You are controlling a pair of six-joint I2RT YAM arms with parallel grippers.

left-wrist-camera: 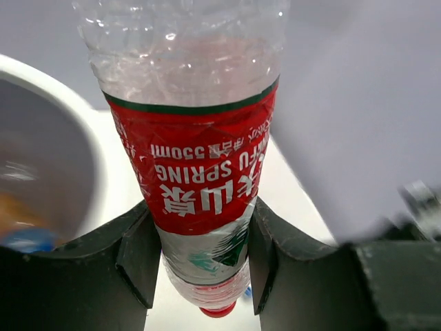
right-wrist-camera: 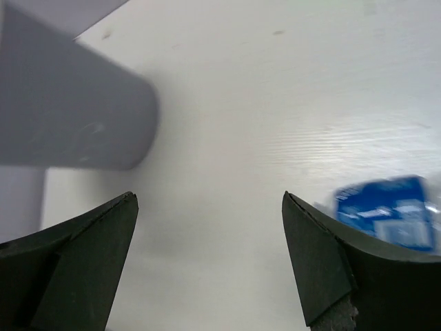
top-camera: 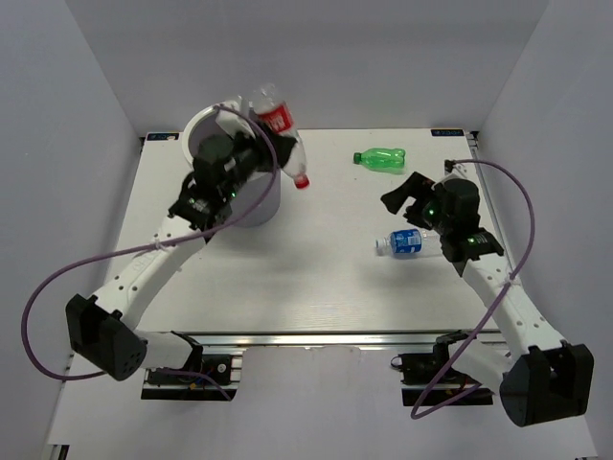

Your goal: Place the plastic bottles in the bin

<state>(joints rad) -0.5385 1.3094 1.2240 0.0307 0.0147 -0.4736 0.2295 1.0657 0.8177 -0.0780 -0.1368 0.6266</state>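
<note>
The bottle's end with the cap hangs outside the bin's rim, so the left gripper will next swing the bottle to the left in the top view, over the bin's opening (top-camera: 228, 137) (left-wrist-camera: 38, 169).
My left gripper (top-camera: 271, 146) is shut on the clear bottle with the red label (top-camera: 279, 123), held in the air beside the grey bin with a white rim (top-camera: 194, 129), cap end pointing down to the right. In the left wrist view the bottle (left-wrist-camera: 200, 172) sits between both fingers (left-wrist-camera: 272, 252), and the bin's rim (left-wrist-camera: 41, 79) is at the left, with something orange and blue blurred inside. My right gripper (top-camera: 407, 192) is open and empty above the table. A clear bottle with a blue label (top-camera: 407, 241) lies just near of it; its label shows in the right wrist view (right-wrist-camera: 389, 210). A green bottle (top-camera: 379, 158) lies at the back.
The table (top-camera: 316, 278) is white, with grey enclosure walls on three sides. A purple cable loops from each arm. The bin's outer wall (right-wrist-camera: 76, 117) shows blurred at the left of the right wrist view.
</note>
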